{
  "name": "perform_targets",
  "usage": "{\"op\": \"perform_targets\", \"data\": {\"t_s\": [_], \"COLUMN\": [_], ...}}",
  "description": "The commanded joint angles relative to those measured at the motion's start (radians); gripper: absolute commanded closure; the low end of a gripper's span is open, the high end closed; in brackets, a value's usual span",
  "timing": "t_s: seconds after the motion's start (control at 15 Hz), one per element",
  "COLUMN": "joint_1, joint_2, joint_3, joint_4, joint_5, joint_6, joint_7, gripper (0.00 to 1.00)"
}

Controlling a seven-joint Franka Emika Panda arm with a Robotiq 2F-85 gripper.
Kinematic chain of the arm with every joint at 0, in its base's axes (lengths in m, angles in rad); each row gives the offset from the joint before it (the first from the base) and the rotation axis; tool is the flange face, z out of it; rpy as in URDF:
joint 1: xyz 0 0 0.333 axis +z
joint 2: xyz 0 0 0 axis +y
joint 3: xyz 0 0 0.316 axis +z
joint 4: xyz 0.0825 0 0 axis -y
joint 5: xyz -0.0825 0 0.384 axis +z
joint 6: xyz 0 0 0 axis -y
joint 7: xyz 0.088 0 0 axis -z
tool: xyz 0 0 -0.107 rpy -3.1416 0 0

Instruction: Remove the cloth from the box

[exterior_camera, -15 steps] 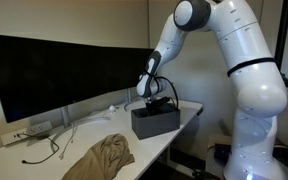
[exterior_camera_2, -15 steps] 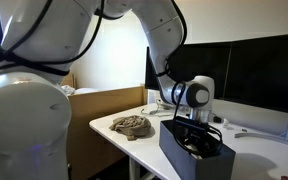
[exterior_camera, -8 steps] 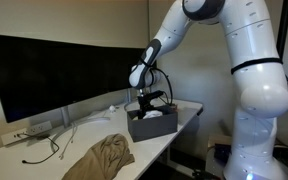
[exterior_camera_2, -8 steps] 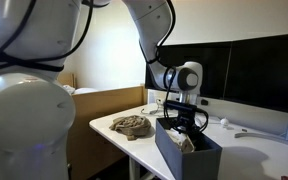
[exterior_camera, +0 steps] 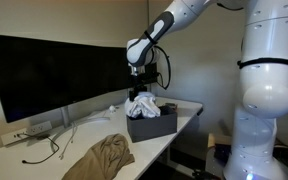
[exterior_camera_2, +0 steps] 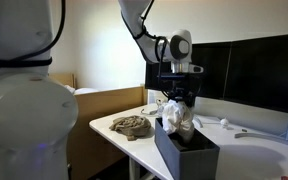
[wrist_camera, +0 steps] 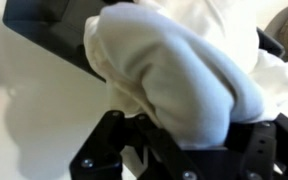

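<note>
The lower end of the white cloth [exterior_camera: 142, 104] is still touching the top of the box. My gripper will next carry the cloth up, then across and down over the tan cloth [exterior_camera: 102, 158], then let it go.
A white cloth [exterior_camera: 142, 104] hangs from my gripper [exterior_camera: 142, 92], lifted partly out of the dark open box [exterior_camera: 152, 123] on the white table; its lower end still touches the box top. In the other exterior view the cloth [exterior_camera_2: 174, 114] dangles over the box [exterior_camera_2: 184, 152] under the gripper [exterior_camera_2: 178, 97]. In the wrist view the white cloth [wrist_camera: 179, 75] fills the frame, bunched between the black fingers [wrist_camera: 114, 140], with the box rim [wrist_camera: 54, 45] behind. The gripper is shut on the cloth.
A tan cloth [exterior_camera: 102, 157] lies on the table's near end, also seen in an exterior view [exterior_camera_2: 131, 126]. A large black monitor [exterior_camera: 44, 70] stands along the back, with white cables [exterior_camera: 79, 125] and a power strip [exterior_camera: 29, 131] beneath it.
The gripper has risen out of the box, pulling the white cloth up with it; a second ago it was down inside the box.
</note>
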Motion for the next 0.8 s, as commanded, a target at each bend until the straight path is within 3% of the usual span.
{"op": "perform_targets", "data": {"t_s": [0.0,0.4,0.73], "joint_1": [0.016,0.049,0.104], "joint_2": [-0.170,-0.276,-0.230], "joint_3": [0.050,0.236,0.375], "joint_4": [-0.044,-0.019,0.010], "joint_5": [-0.094,-0.247,-0.284], "joint_6": [-0.022,-0.010,-0.023], "joint_7": [0.112,0.367,0.482], "gripper": [0.98,0.98,0.98]}}
